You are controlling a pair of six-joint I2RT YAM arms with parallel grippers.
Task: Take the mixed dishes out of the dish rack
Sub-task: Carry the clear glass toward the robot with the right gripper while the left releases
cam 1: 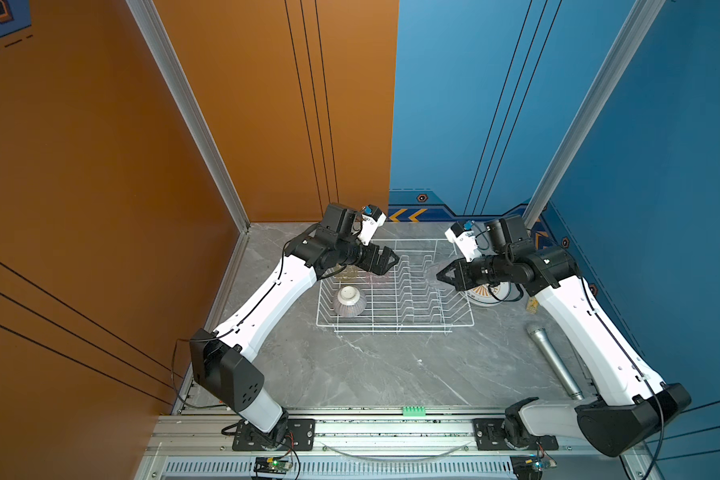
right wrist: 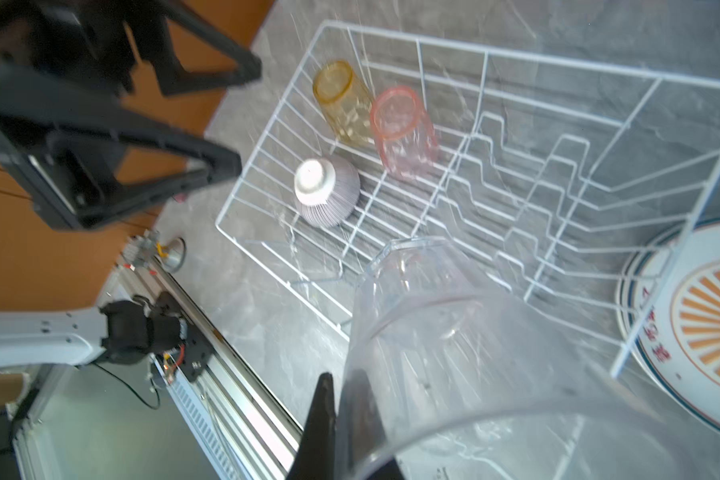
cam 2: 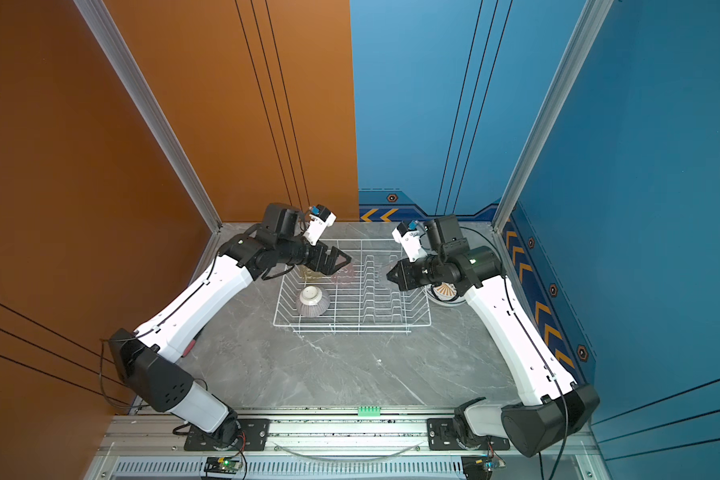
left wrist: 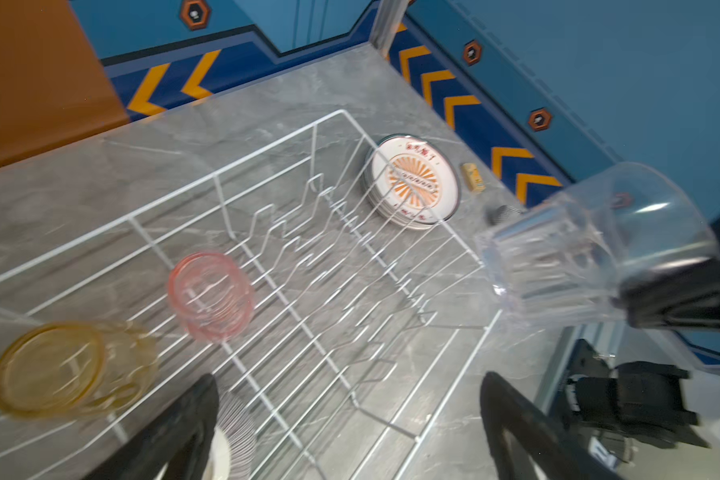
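I should draw my right gripper back, lower the clear tumbler and release it next; the tabletop before the rack's near bar is bare, back and below.
The white wire dish rack sits mid-table. In its left part are an upside-down striped bowl, a yellow tumbler and a pink tumbler. My left gripper hangs open just above the pink tumbler, holding nothing. My right gripper is shut on the wall of the clear tumbler, one finger inside and one outside. It holds the tumbler tilted, mouth up, above the rack's right end. A stack of printed plates lies on the table right of the rack.
A silver microphone lies along the right arm. A small yellow object sits beside the plates. A red handle shows under the left arm. Orange and blue walls close in the left, back and right sides.
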